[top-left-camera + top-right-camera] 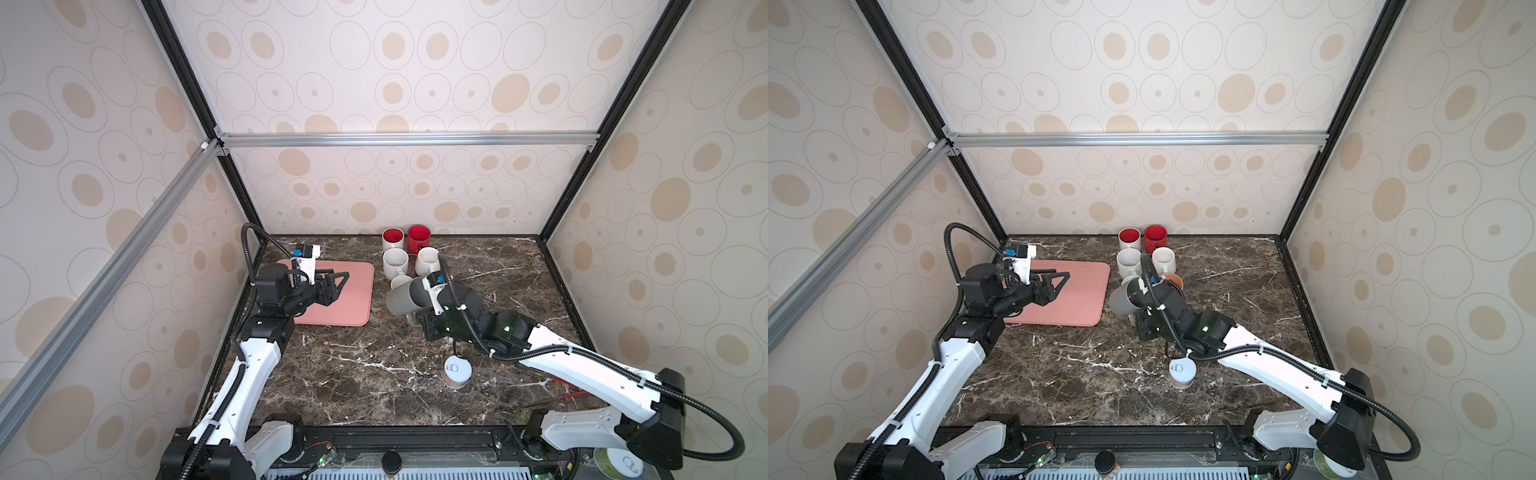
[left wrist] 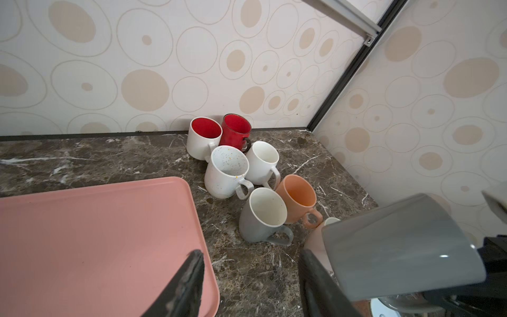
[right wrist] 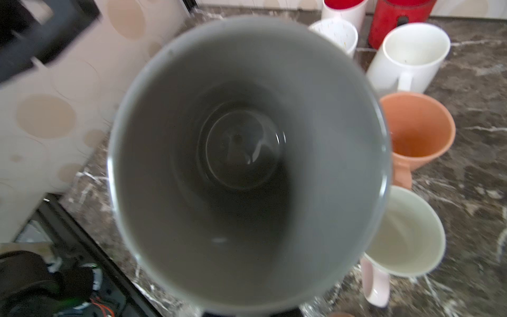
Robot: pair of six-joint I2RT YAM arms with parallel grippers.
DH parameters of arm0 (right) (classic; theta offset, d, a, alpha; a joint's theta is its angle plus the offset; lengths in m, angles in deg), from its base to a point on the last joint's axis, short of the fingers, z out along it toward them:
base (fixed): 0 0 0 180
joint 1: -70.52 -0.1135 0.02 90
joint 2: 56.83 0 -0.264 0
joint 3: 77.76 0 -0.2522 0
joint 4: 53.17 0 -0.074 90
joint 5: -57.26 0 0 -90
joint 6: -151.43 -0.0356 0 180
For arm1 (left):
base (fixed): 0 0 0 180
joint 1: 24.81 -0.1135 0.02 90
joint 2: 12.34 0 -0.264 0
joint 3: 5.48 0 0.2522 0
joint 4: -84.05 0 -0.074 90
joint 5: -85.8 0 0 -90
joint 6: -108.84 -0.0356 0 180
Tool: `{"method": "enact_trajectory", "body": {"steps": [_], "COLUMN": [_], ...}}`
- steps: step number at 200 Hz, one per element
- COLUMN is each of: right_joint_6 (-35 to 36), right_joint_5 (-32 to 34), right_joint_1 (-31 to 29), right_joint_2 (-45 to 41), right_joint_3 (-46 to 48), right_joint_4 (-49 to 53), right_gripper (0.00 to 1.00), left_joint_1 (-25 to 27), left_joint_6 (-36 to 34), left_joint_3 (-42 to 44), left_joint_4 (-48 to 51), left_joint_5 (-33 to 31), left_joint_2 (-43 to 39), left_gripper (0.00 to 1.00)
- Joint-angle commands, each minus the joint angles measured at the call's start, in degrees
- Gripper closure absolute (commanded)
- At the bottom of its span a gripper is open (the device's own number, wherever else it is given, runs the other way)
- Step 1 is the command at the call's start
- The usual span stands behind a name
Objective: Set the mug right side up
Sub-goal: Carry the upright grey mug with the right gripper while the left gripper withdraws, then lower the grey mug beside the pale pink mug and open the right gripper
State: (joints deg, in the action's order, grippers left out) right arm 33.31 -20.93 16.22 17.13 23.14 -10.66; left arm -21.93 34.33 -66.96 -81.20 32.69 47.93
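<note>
My right gripper should next tilt downward to turn the sideways mug base-down, then lower and release it on the bare marble near the pink tray below.
A grey mug [image 1: 405,299] [image 1: 1124,297] hangs in the air over the marble table, tipped roughly sideways. Its base points toward the pink tray and its mouth faces the right wrist. The right wrist view looks straight into the mug's dark inside [image 3: 247,164]. My right gripper [image 1: 417,318] is shut on the mug, its fingers hidden behind the mug's body. My left gripper [image 1: 338,276] [image 2: 252,256] stands open and empty over the right part of the pink tray [image 1: 345,307], a short way left of the mug [image 2: 397,244].
Several upright mugs cluster at the back: white with red inside [image 1: 392,239], red [image 1: 418,237], speckled white [image 1: 395,262], white [image 1: 427,259], orange [image 2: 297,197], grey [image 2: 262,216]. A pink mug [image 3: 406,236] stands below the held one. A round tan object with a pale top [image 1: 457,371] sits nearer the front.
</note>
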Motion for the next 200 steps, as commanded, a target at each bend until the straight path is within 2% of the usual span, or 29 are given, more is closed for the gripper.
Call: {"method": "enact_trajectory", "body": {"steps": [1,41,93,165,200], "right_joint_6": [0.64,-1.92,-3.12,-3.51,-4.07], "right_joint_5": [9.34,12.41,15.14,12.63,11.83], "right_joint_1": [-1.53,-2.65,-2.66,-2.62,-2.58], "right_joint_2": [4.54,14.69,21.52,27.78,28.66], "right_joint_3": [-5.33,-11.31,-12.46,-12.0,-12.1], "right_joint_4": [5.7,12.01,13.04,11.15,11.75], "right_gripper": [1.0,1.0,1.0,1.0,0.79], "left_joint_1": [-0.4,-0.57,-0.76,-0.93,-0.94], "left_joint_6": [-3.34,-3.83,-5.9,-6.71,-6.74], "left_joint_3": [-1.79,-1.12,-1.74,-2.81,-2.76], "left_joint_4": [2.25,2.78,3.81,4.19,4.62], "left_joint_5": [-2.95,-4.17,-5.68,-6.27,-6.43], "left_joint_2": [0.06,0.98,2.26,4.24,4.15], "left_gripper": [0.44,0.43,0.41,0.41,0.4]}}
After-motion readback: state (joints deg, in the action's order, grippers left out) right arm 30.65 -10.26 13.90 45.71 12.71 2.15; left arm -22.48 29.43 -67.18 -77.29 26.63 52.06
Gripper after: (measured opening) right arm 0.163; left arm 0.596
